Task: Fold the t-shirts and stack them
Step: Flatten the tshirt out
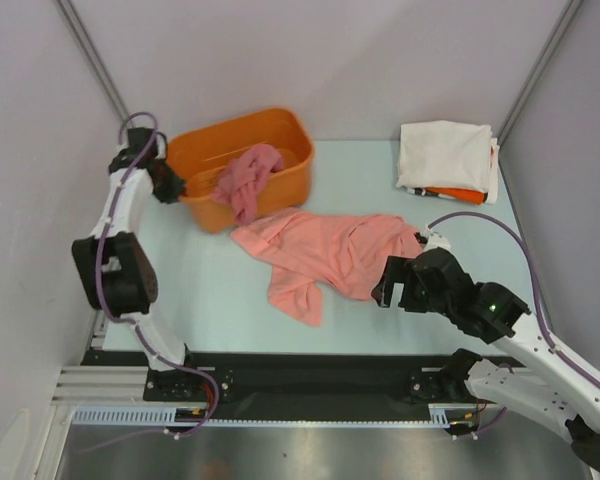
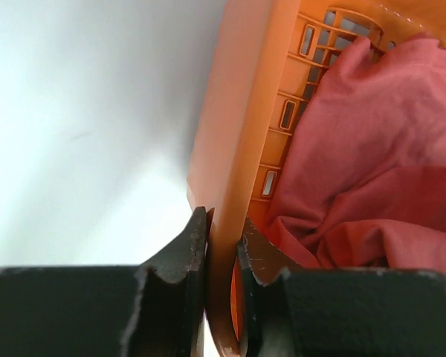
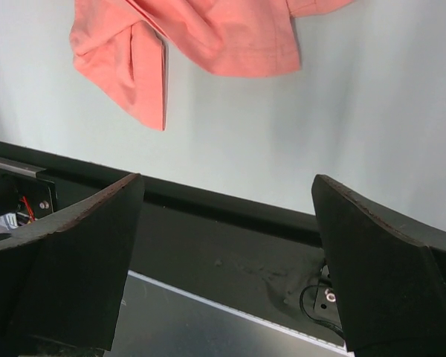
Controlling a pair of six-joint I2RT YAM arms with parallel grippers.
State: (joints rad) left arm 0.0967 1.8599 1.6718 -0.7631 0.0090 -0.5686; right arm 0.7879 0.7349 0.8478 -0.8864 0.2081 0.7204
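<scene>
I need to pull the tub to the left in the top view with my left gripper, toward the grey wall, and release it, because it crowds the salmon shirt.
A salmon-pink t-shirt lies crumpled on the table's middle; its edge shows in the right wrist view. A darker rose-pink t-shirt hangs over the front rim of the orange tub and shows in the left wrist view. A cream-white folded t-shirt lies on an orange folded one at the back right. My left gripper is shut on the tub's left wall. My right gripper is open and empty, just right of the salmon shirt.
The black rail and metal edge run along the table's near side. Grey walls close in the left, back and right.
</scene>
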